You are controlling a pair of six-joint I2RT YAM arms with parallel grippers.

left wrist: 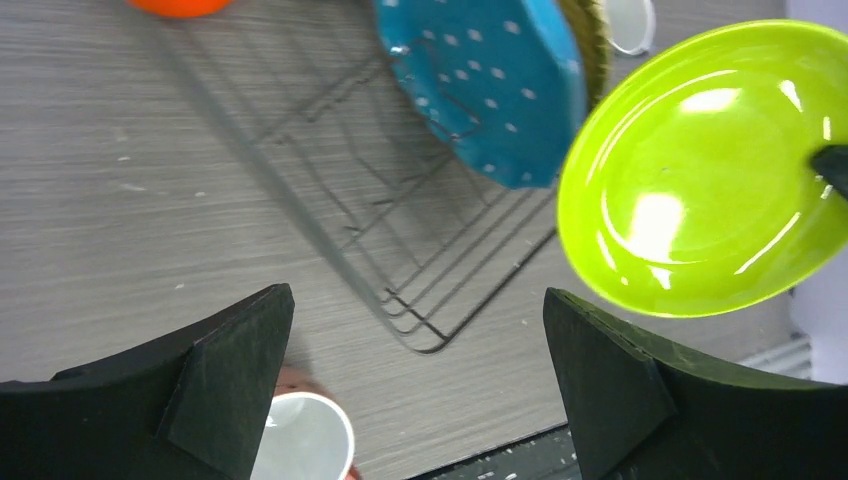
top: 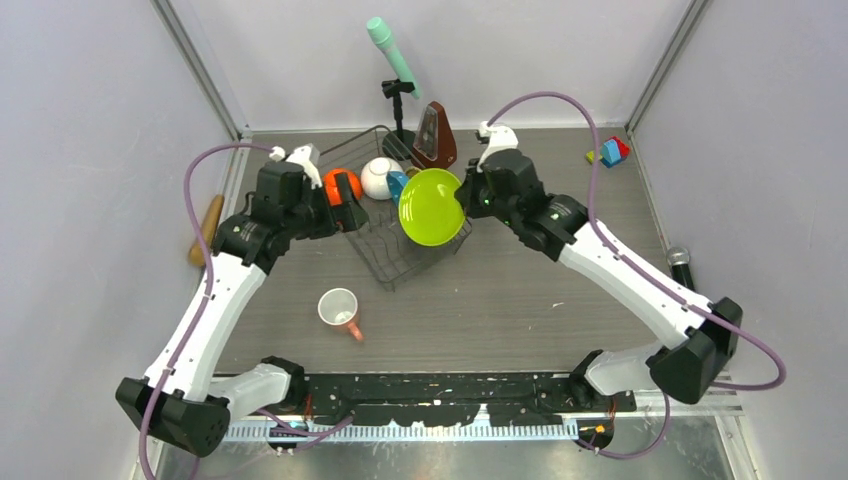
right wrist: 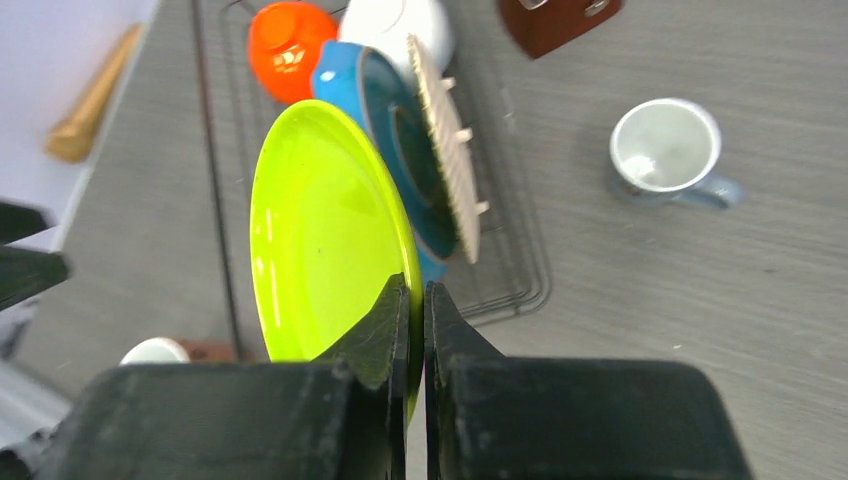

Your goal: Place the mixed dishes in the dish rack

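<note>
The rack's wires beside the blue plate (right wrist: pixel 400 170) are empty, so the right gripper needs to turn and lower to the left in the top view next and let go of the green plate in them.
My right gripper (right wrist: pixel 416 300) is shut on the rim of the lime green plate (right wrist: pixel 320 230) and holds it tilted, its face turned up, above the front part of the black wire dish rack (top: pixel 400 262). In the rack, the blue white-dotted plate (right wrist: pixel 400 170) and the yellow woven-pattern plate (right wrist: pixel 445 140) stand upright. The orange bowl (top: pixel 340 185) and the white bowl (top: pixel 380 178) sit at its far end. My left gripper (left wrist: pixel 420 390) is open and empty, above the table by the rack's near left corner. The pink mug (top: pixel 340 310) stands upright on the table. The small grey mug (right wrist: pixel 665 150) stands right of the rack.
The brown metronome (top: pixel 435 135) stands behind the rack beside a green microphone on a stand (top: pixel 392 50). The wooden rolling pin (top: pixel 205 230) lies at the left edge. Toy blocks (top: pixel 612 150) sit at the back right, and another microphone (top: pixel 682 265) lies at the right edge.
</note>
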